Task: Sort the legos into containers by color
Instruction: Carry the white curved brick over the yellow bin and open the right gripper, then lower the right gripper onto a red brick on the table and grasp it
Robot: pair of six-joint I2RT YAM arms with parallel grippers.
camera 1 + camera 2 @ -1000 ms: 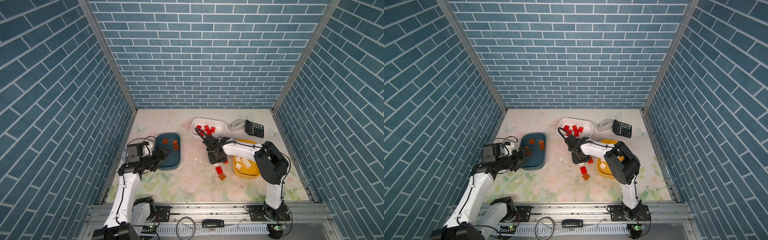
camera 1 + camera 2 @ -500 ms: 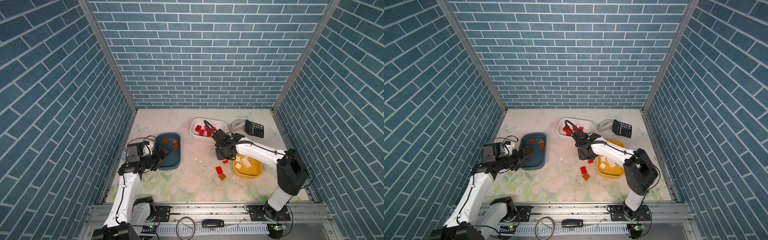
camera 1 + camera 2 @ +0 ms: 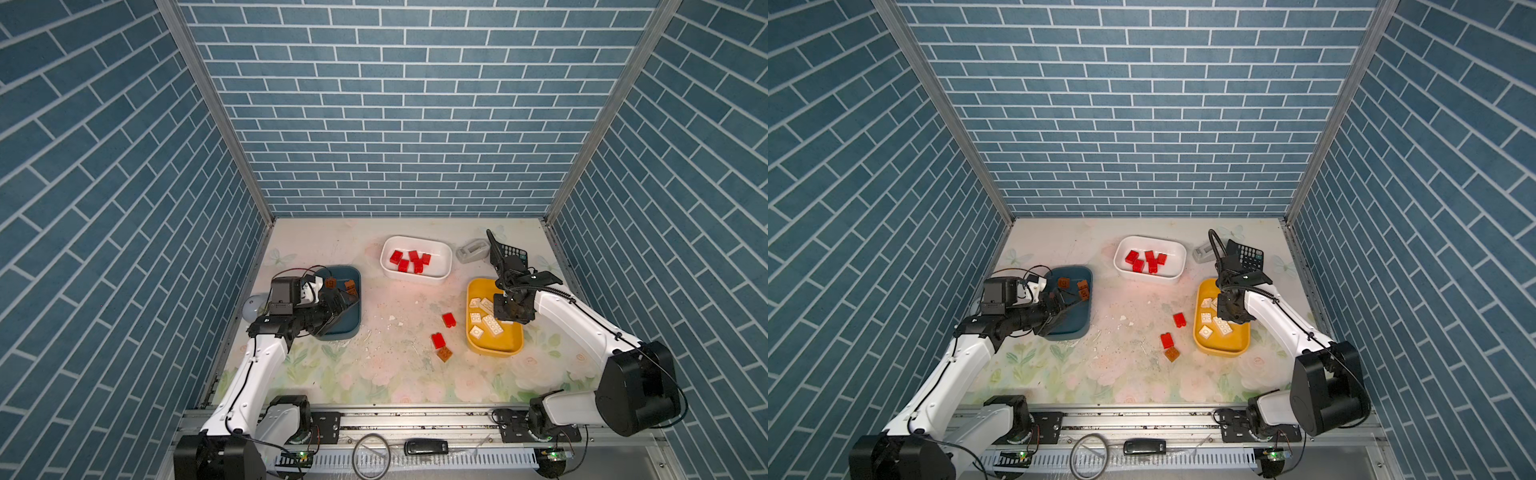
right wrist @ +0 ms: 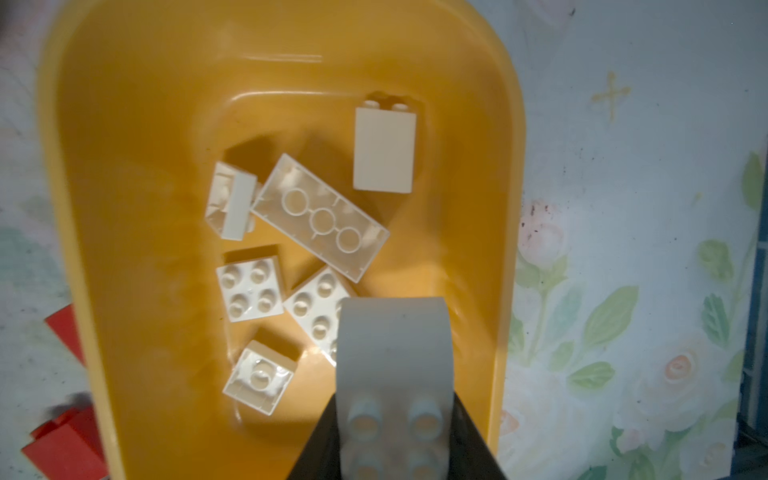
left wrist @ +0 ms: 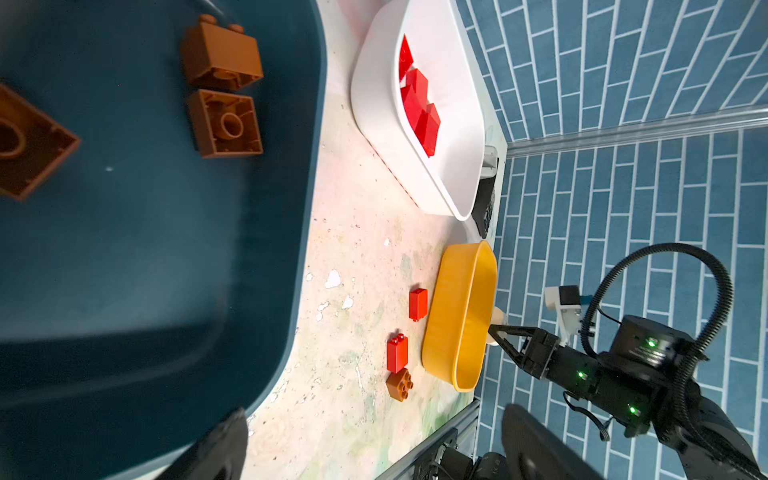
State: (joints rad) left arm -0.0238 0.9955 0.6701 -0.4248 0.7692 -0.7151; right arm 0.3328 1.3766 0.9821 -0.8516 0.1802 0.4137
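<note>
My right gripper goes down toward the bottom of the yellow container below it next and releases the white lego there, since other white legos lie inside.
My right gripper is shut on a white lego, studs toward the camera, and hangs over the yellow container; in both top views it is above that tub. Several white legos lie inside. My left gripper stands open and empty over the near end of the teal container, which holds brown legos. Red legos fill the white container. Two red legos and a brown lego lie loose on the table.
A black calculator and a grey tape dispenser sit at the back right, behind my right arm. Small white crumbs are scattered mid-table. A pale round object lies by the left wall. Tiled walls close in three sides.
My right gripper has swung from the middle of the table to the right and now hangs over the yellow container. The left arm has moved a little to the right, further over the teal container.
</note>
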